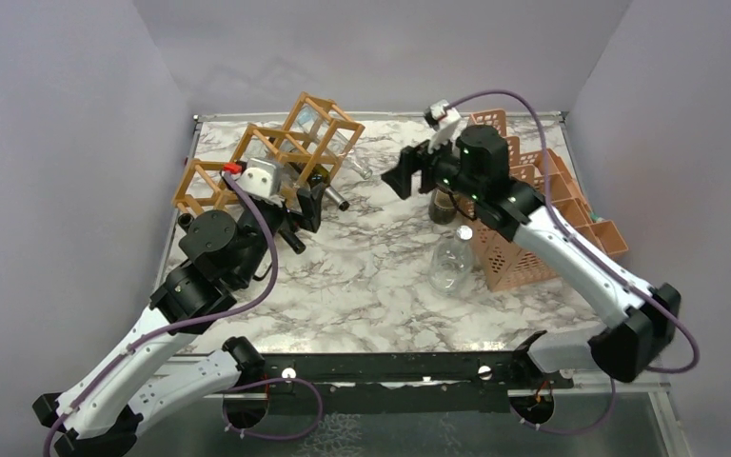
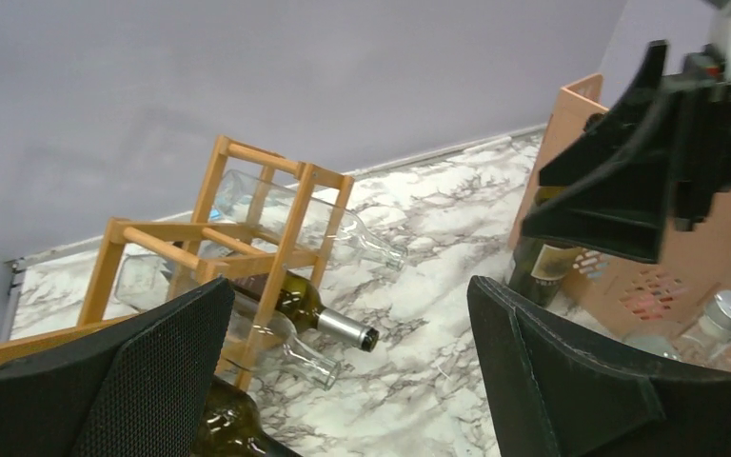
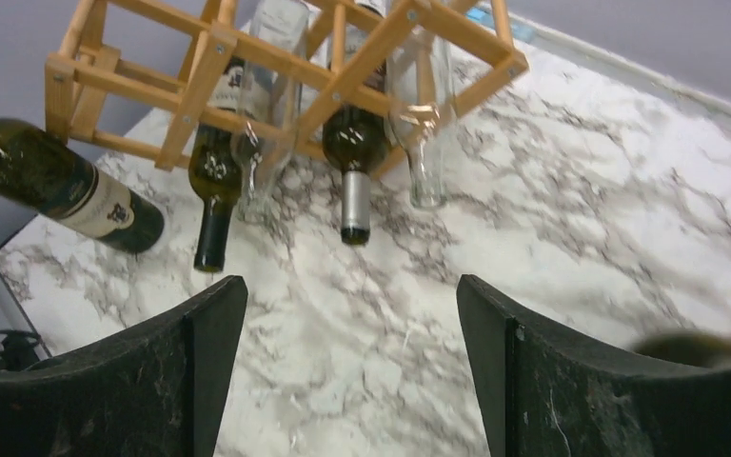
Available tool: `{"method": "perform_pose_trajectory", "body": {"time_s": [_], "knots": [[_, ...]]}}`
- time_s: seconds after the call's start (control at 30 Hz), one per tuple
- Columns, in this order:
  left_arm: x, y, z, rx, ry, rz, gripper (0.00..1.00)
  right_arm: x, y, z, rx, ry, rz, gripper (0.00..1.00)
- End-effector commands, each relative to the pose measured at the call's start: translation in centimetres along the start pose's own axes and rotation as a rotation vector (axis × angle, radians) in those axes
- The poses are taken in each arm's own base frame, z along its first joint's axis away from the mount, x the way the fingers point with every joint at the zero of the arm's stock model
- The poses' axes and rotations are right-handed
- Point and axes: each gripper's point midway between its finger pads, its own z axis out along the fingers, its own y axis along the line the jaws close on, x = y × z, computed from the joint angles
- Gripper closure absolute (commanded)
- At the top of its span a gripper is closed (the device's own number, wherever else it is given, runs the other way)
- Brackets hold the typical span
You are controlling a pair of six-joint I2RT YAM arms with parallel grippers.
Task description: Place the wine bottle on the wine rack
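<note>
My right gripper will next move back and to the right in the top view to straddle the upright clear bottle's cap (image 1: 464,232), which lies that way from it.
The wooden wine rack (image 1: 276,157) stands at the back left, with several clear and dark bottles lying in its cells; it also shows in the left wrist view (image 2: 247,224) and the right wrist view (image 3: 276,67). A dark wine bottle (image 1: 442,206) stands upright beside the pink crate, and shows in the left wrist view (image 2: 541,271). My right gripper (image 1: 411,173) is open and empty, just left of and above that bottle. My left gripper (image 1: 306,211) is open and empty at the rack's front, over the bottle necks.
A pink plastic crate (image 1: 543,214) stands at the right. A clear bottle (image 1: 452,262) stands upright at its front left corner. A labelled dark bottle (image 3: 67,186) stands upright beside the rack's end. A silver-capped green bottle (image 2: 324,319) points out of the rack.
</note>
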Motion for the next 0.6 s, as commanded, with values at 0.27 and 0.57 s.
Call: {"method": "perform_pose_trajectory", "body": {"time_s": [0.27,0.57], "knots": [[4.8,-4.3,-0.3,0.213,0.011,-0.086,0.01,6.1,-3.8,-13.8,0.335,0.139,0.004,0.18],[6.6,-5.5,-0.6,0.265,0.023,-0.147,0.01,9.9,-3.6,-15.1,0.346,0.226,0.065,0.2]]}}
